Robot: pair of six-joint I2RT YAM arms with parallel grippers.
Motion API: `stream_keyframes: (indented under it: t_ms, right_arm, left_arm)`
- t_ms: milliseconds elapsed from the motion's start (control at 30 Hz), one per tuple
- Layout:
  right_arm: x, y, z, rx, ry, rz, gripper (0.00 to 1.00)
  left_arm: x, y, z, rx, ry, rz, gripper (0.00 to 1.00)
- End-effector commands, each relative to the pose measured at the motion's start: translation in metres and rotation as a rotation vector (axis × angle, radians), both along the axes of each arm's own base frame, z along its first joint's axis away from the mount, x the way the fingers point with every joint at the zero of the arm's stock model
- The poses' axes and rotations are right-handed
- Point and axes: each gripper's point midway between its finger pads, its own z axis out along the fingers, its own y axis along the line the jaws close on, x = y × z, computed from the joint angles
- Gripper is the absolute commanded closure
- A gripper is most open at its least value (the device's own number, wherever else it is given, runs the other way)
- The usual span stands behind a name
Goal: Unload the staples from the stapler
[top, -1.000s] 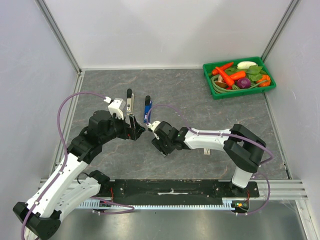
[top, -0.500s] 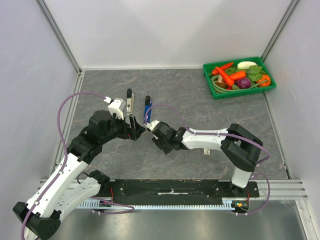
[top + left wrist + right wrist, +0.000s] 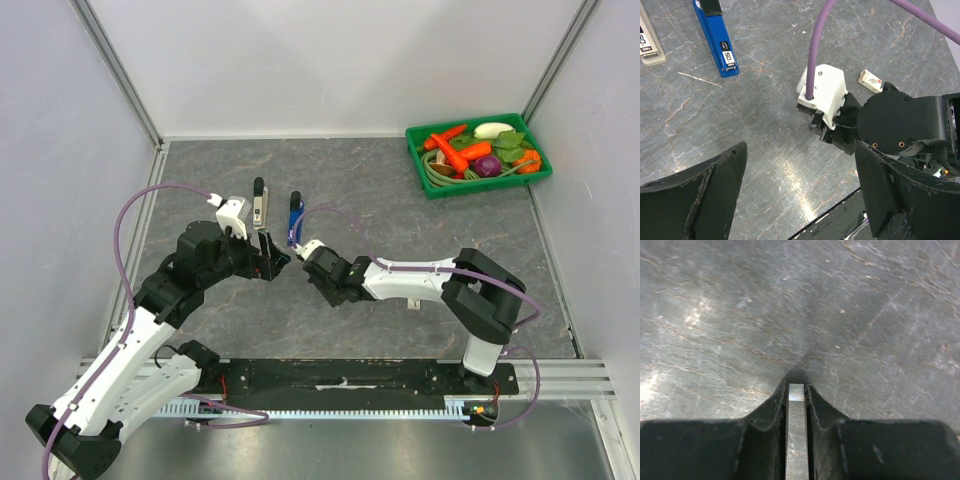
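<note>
The small white box point(image 3: 413, 303) sits to the right of my right gripper in the top view, so next my right gripper should carry the staples that way and release them inside.
The blue stapler point(image 3: 294, 215) point(image 3: 720, 42) lies flat on the grey stone table, its black end pointing away from the arms. My right gripper point(image 3: 308, 256) point(image 3: 796, 385) is down at the table just in front of it. Its jaws stand nearly together on a short shiny strip of staples point(image 3: 796, 392) held between the fingertips. My left gripper point(image 3: 272, 256) point(image 3: 800, 162) hovers just left of the right one, wide open with only bare table between its fingers.
A grey stapler point(image 3: 259, 203) point(image 3: 650, 46) lies left of the blue one. A small white box point(image 3: 871, 80) sits beside the right wrist. A green tray point(image 3: 428, 185) of toy vegetables stands at the back right. White walls enclose the table.
My right gripper's jaws have closed in on the staple strip and the wrist has shifted slightly toward the stapler. The left arm has not moved.
</note>
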Motion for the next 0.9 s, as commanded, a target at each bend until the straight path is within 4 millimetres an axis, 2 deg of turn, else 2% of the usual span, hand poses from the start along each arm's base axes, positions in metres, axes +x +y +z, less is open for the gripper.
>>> stream_keyframes:
  t_ms: [0, 200, 333, 467, 567, 700, 867]
  right_arm:
    - [0.009, -0.025, 0.014, -0.082, -0.055, -0.117, 0.85]
    - [0.011, -0.045, 0.043, -0.052, -0.113, -0.221, 0.86]
    - [0.012, -0.072, 0.061, -0.029, -0.145, -0.323, 0.87]
    - [0.010, -0.109, 0.073, 0.021, -0.148, -0.434, 0.88]
    - [0.007, -0.137, 0.070, 0.037, -0.126, -0.524, 0.88]
    - [0.004, -0.166, 0.065, 0.049, -0.111, -0.631, 0.88]
    - [0.005, -0.190, 0.059, 0.060, -0.111, -0.736, 0.88]
  left_arm:
    - [0.002, -0.001, 0.007, -0.011, -0.036, -0.001, 0.07]
    - [0.001, -0.001, 0.009, -0.015, -0.042, -0.004, 0.07]
    - [0.001, -0.002, 0.010, -0.020, -0.045, -0.010, 0.07]
    - [0.000, -0.002, 0.011, -0.024, -0.048, -0.014, 0.07]
    - [0.000, -0.003, 0.011, -0.025, -0.048, -0.015, 0.07]
    - [0.000, -0.003, 0.011, -0.026, -0.047, -0.020, 0.07]
    - [-0.001, -0.004, 0.011, -0.028, -0.044, -0.024, 0.07]
